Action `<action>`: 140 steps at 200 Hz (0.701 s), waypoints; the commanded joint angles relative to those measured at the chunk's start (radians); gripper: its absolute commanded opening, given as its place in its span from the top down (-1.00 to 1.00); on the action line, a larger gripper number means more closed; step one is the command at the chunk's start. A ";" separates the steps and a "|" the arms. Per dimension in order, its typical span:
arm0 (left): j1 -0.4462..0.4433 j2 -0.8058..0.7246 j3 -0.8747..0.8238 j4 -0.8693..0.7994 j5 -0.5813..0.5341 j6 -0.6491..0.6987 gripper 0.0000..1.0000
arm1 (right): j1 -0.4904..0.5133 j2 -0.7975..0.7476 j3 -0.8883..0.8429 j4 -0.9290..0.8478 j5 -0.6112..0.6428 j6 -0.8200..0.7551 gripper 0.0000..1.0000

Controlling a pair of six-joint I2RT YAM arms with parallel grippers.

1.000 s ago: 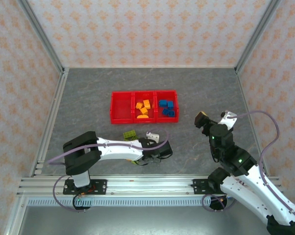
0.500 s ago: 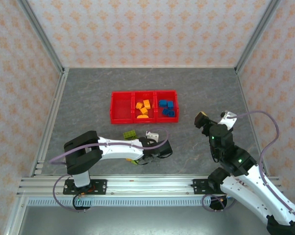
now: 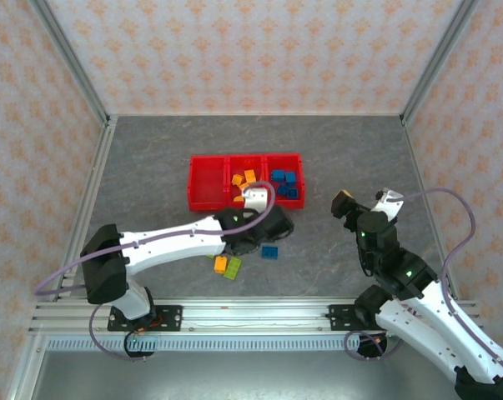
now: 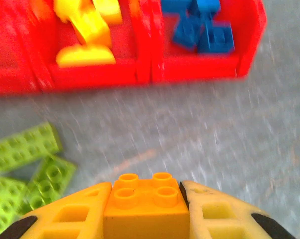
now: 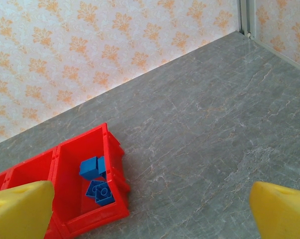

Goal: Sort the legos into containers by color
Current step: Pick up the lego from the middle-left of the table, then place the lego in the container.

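Note:
The middle container (image 4: 92, 35) already holds orange legos, so I should carry the orange lego outward with my left gripper, over the red tray's front side, and let it go there.
My left gripper (image 4: 145, 199) is shut on an orange lego (image 4: 145, 205), studs up, held above the grey table just in front of the red tray (image 4: 189, 69). From above, the left gripper (image 3: 266, 223) hangs near the tray's (image 3: 245, 158) front wall. The middle container holds orange legos (image 3: 244, 182) and the right one blue legos (image 3: 285, 185). The left container (image 3: 208, 185) looks bare. Lime green legos (image 4: 25, 147) lie on the table to the left of my left gripper. My right gripper (image 5: 150, 219) stands open, well right of the tray.
Loose on the table in front of my left gripper are a blue lego (image 3: 270, 252), an orange lego (image 3: 221, 264) and a green lego (image 3: 233, 267). Patterned walls enclose the table. A metal rail (image 3: 251, 315) runs along the near edge.
The left gripper closed on the orange lego and swung from near the front edge up toward the tray, uncovering the loose blue, orange and green legos. The right arm has not moved.

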 commanded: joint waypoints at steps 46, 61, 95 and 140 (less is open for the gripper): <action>0.274 0.095 0.180 0.062 -0.083 0.302 0.49 | 0.002 -0.001 -0.010 0.011 -0.001 0.001 -1.00; 0.322 0.133 0.201 0.109 -0.072 0.323 0.50 | 0.002 0.000 -0.009 0.011 -0.002 0.000 -0.99; 0.380 0.226 0.240 0.219 -0.049 0.379 0.51 | 0.002 0.000 -0.007 0.006 0.005 0.002 -0.99; 0.429 0.390 0.354 0.235 0.053 0.398 0.50 | 0.002 0.000 -0.005 0.002 0.005 0.004 -0.99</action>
